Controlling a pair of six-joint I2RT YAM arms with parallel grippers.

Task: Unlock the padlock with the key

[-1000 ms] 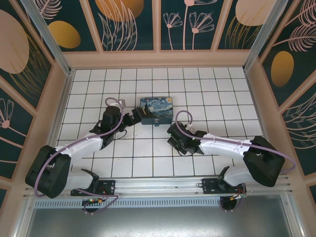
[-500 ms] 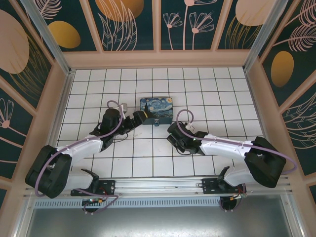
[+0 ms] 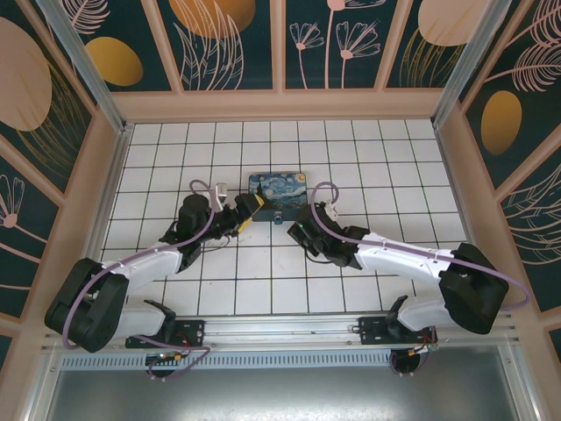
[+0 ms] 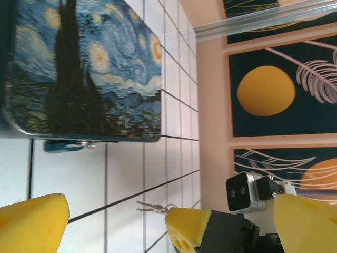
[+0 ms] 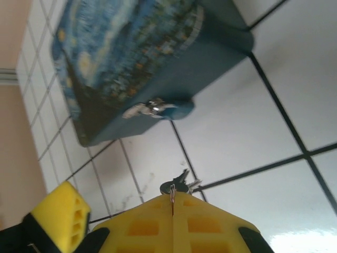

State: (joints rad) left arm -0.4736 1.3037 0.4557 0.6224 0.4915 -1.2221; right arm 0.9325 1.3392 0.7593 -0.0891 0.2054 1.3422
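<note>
The white tiles in front of the padlock are bare, so I will move my right gripper a little toward the padlock, then back and down onto the tiles, and let go of the ring.
The padlock [image 5: 158, 109], small with a teal-blue body and silvery shackle, hangs at the front edge of the Starry-Night box [image 5: 131, 58]. In the top view the padlock [image 3: 277, 219] sits just below the box [image 3: 277, 195]. My right gripper [image 5: 172, 203] is shut on the ring of the key [image 5: 181, 184], whose blades point toward the padlock, a short gap away. From the left wrist the key [image 4: 150, 207] sticks out of the right gripper's yellow finger [image 4: 197, 229], below the padlock [image 4: 66, 146]. My left gripper [image 3: 245, 216] stands open beside the box's left front corner, holding nothing.
White tiled floor [image 3: 263, 281] with dark grout lines spreads around the box. Patterned walls [image 3: 280, 44] close the cell on three sides. The two grippers are close together in front of the box, the right gripper [image 3: 298, 231] about a tile from the left.
My right gripper has moved up and left with the key toward the padlock. The left gripper has shifted slightly right, nearer the box corner, still open.
</note>
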